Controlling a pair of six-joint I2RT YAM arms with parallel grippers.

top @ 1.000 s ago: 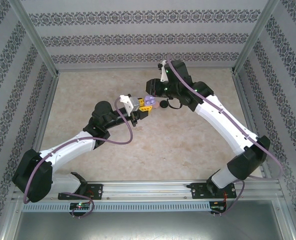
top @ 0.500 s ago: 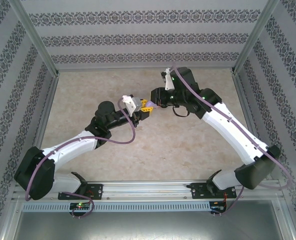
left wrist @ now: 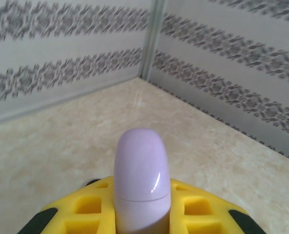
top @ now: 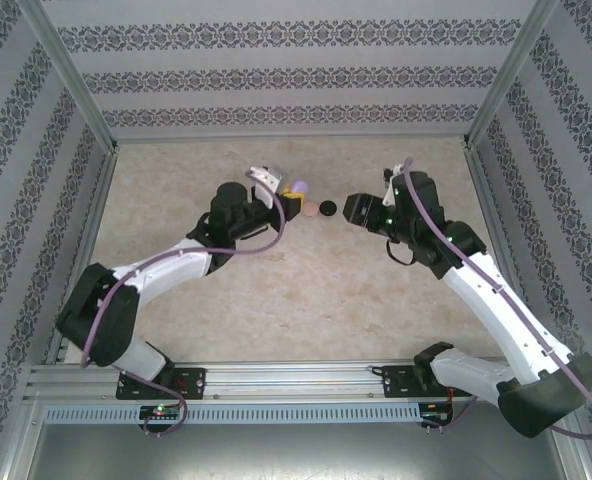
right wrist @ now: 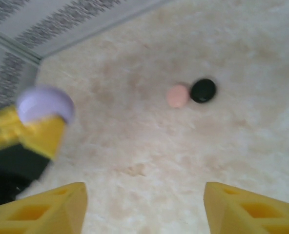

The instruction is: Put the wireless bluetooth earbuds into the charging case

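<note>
The lilac case should go on the tabletop beside the pink case, and that spot is below my left gripper. The gripper will tilt down next, lower and release the case there.
A closed lilac charging case stands upright between the yellow fingers of my left gripper, which is shut on it. From above, this case is at the far middle of the table, at the tip of the left gripper. My right gripper is off to the right of it, open, with nothing between its fingers. In the right wrist view the lilac case is at far left. The earbuds are out of view.
A pale pink round case and a black round case lie side by side on the beige table between the two grippers. They show again, pink and black, ahead of the right gripper. Patterned walls enclose the table.
The right gripper has let go, opened and drawn back to the right. The left gripper has carried the lilac case a little farther back.
</note>
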